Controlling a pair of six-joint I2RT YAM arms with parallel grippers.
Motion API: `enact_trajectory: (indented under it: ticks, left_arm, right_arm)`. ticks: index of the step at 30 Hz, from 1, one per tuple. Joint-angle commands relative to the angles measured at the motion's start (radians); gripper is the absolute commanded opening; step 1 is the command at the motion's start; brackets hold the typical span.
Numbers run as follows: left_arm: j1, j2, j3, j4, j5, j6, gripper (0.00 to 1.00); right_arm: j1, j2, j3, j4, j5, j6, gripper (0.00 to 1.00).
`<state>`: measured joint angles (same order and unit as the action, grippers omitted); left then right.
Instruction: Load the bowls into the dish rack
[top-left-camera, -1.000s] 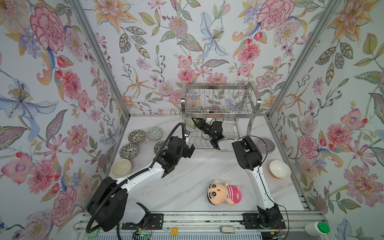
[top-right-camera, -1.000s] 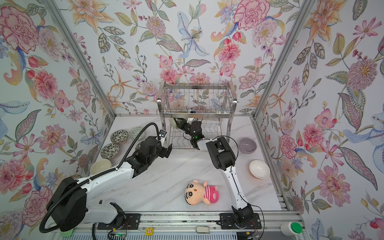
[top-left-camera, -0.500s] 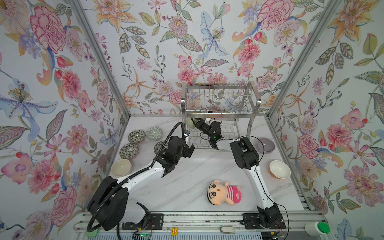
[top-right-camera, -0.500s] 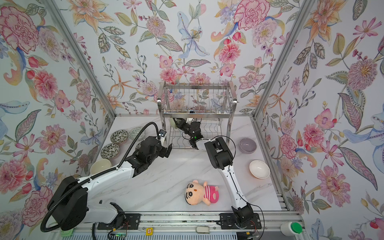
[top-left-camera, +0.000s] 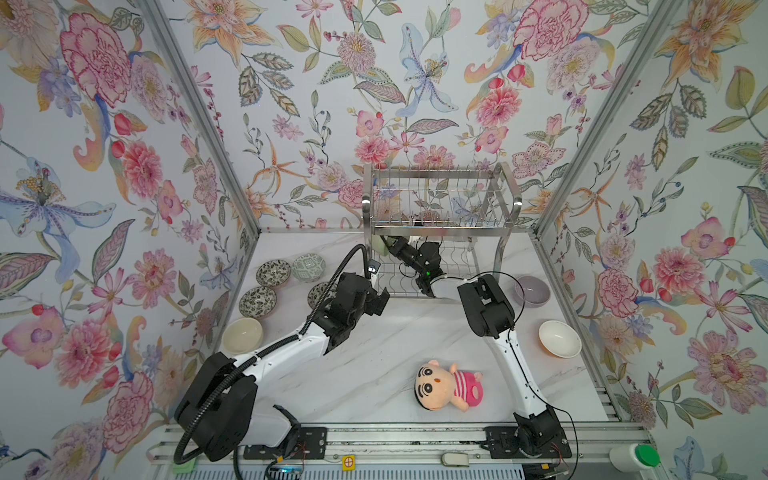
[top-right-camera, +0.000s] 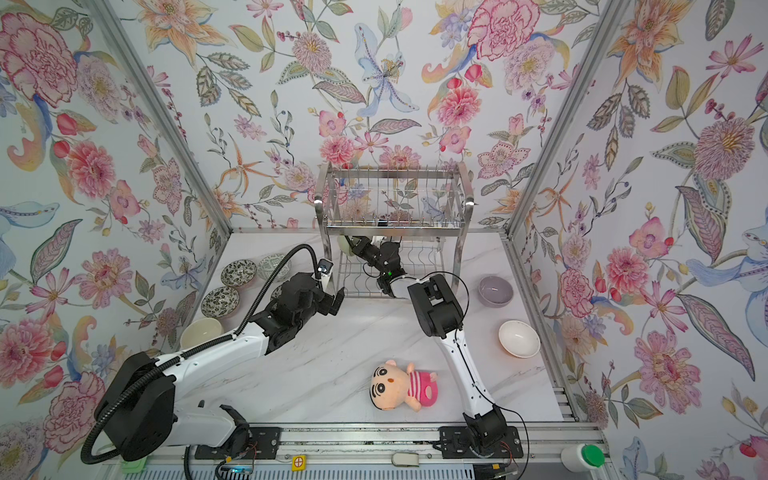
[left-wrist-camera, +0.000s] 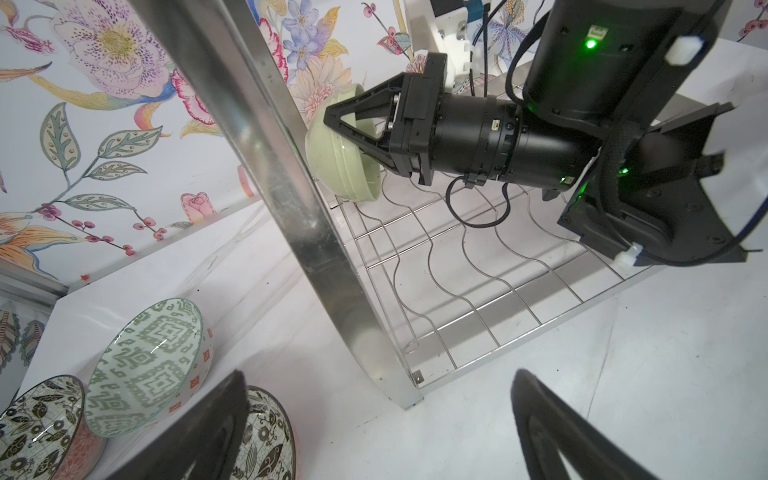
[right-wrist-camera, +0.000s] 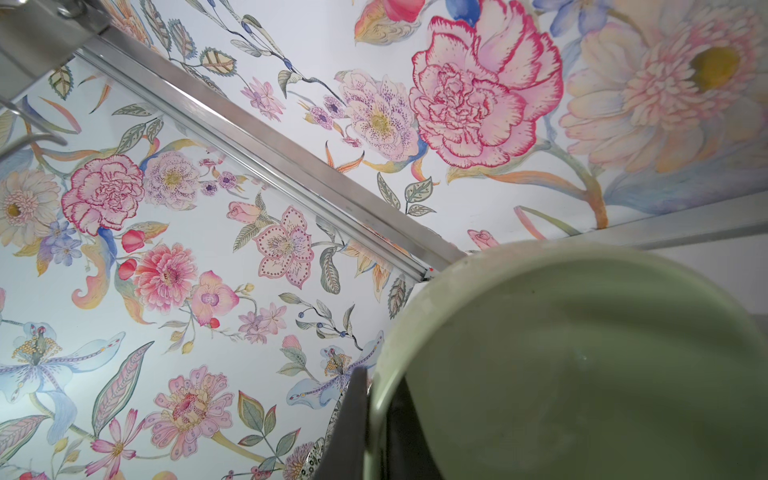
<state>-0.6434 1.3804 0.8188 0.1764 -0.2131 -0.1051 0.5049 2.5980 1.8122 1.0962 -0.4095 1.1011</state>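
The pale green bowl (top-left-camera: 379, 245) still hangs tipped just above the lower shelf's wavy wires, so my right gripper should next lower it onto them and release the bowl's rim.
The steel dish rack (top-left-camera: 440, 224) (top-right-camera: 395, 226) (left-wrist-camera: 316, 232) stands at the back of the table. My right gripper (top-left-camera: 388, 243) (top-right-camera: 353, 243) (left-wrist-camera: 330, 116) (right-wrist-camera: 376, 399) reaches into its lower tier, shut on the rim of the pale green bowl (top-left-camera: 379, 245) (top-right-camera: 344, 246) (left-wrist-camera: 332, 162) (right-wrist-camera: 582, 365). That bowl is tipped on edge at the tier's left end, just above the wavy wires. My left gripper (top-left-camera: 380, 297) (top-right-camera: 336, 301) (left-wrist-camera: 378, 415) hangs open and empty by the rack's front left leg.
Patterned bowls (top-left-camera: 273, 273) (top-right-camera: 238, 273) (left-wrist-camera: 145, 365) sit left of the rack, one half hidden under my left arm. The cream bowl (top-left-camera: 242, 336) is at front left. The lavender bowl (top-left-camera: 531, 289) and white bowl (top-left-camera: 560, 338) are right. A plush doll (top-left-camera: 446, 386) lies in front.
The right arm's elbow has shifted slightly to the left while its gripper keeps the green bowl in the lower tier. The left arm has not moved.
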Motion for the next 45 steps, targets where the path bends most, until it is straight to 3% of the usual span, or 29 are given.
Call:
enact_trajectory:
  ticks: [1, 27, 45]
  left_arm:
    - [0.008, 0.003, 0.031, -0.012, 0.02, -0.007, 0.99]
    - [0.009, -0.004, 0.033, -0.014, 0.02, -0.002, 0.99]
    - [0.005, -0.001, 0.039, -0.022, 0.03, -0.002, 0.99]
  right_arm:
    - [0.013, 0.004, 0.031, 0.028, -0.029, 0.006, 0.0]
    - [0.004, -0.062, -0.103, 0.0, -0.122, -0.006, 0.0]
    - [-0.005, -0.096, -0.14, -0.073, -0.159, -0.053, 0.12]
